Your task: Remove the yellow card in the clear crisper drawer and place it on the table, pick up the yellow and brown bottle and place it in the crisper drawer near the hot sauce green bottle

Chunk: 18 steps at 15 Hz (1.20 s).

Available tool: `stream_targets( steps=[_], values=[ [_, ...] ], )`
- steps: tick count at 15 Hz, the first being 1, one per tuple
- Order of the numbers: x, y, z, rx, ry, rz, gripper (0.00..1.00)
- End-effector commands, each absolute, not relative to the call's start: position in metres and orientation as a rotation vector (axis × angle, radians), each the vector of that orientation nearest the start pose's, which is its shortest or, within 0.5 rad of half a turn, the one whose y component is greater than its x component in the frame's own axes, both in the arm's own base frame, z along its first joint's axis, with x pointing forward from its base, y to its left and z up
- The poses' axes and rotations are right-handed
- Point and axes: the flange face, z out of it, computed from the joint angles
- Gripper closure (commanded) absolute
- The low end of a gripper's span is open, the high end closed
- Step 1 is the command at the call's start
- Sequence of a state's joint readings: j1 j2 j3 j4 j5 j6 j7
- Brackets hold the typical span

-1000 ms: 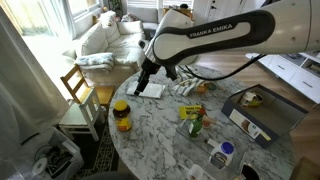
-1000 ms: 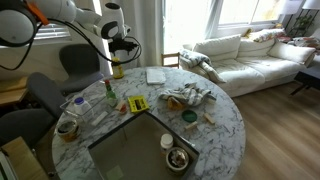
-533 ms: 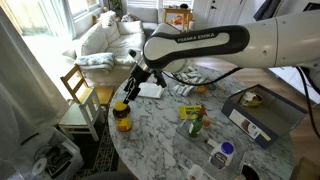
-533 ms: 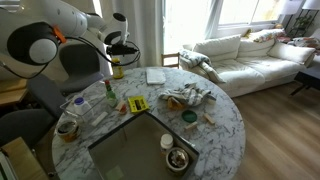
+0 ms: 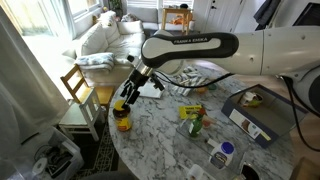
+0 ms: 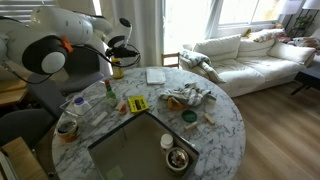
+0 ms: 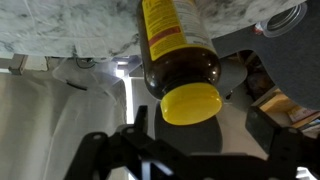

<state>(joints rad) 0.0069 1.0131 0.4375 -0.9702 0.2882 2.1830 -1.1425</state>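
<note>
My gripper lowers a short way over the bottle's top and closes there next, since the yellow lid already lines up between the open fingers.
The yellow and brown bottle stands upright at the table's edge; it also shows in an exterior view. In the wrist view its yellow lid and amber body fill the centre. My gripper hangs just above it, open and empty, fingers apart to either side of the lid. The yellow card lies flat mid-table, also seen in an exterior view. The hot sauce green bottle stands beside it. The clear crisper drawer's edges are hard to make out. The marble table carries all of it.
A grey open box sits on the table's right side. A white booklet lies behind the arm. A blue-and-white container stands near the front. A wooden chair is beside the table edge. A sofa stands beyond.
My arm has swung from over the white booklet toward the table's edge and come down over the yellow and brown bottle. Nothing on the table has moved.
</note>
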Motion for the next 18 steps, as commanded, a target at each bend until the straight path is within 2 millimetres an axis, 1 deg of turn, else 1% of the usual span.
stream_targets(
  steps=[1, 5, 6, 7, 8, 11, 12, 18],
  values=[
    [0.781, 0.225, 0.294, -2.069, -1.494, -0.616, 0.0],
    [0.782, 0.229, 0.284, -2.046, -1.506, -0.602, 0.01],
    [0.783, 0.229, 0.283, -2.046, -1.507, -0.606, 0.09],
    [0.783, 0.229, 0.281, -2.049, -1.508, -0.606, 0.26],
    [0.784, 0.229, 0.28, -2.054, -1.507, -0.607, 0.3],
    [0.786, 0.226, 0.284, -2.065, -1.503, -0.619, 0.57],
    [0.787, 0.224, 0.287, -2.067, -1.497, -0.626, 0.63],
    [0.789, 0.206, 0.324, -2.083, -1.483, -0.648, 0.63]
  ],
)
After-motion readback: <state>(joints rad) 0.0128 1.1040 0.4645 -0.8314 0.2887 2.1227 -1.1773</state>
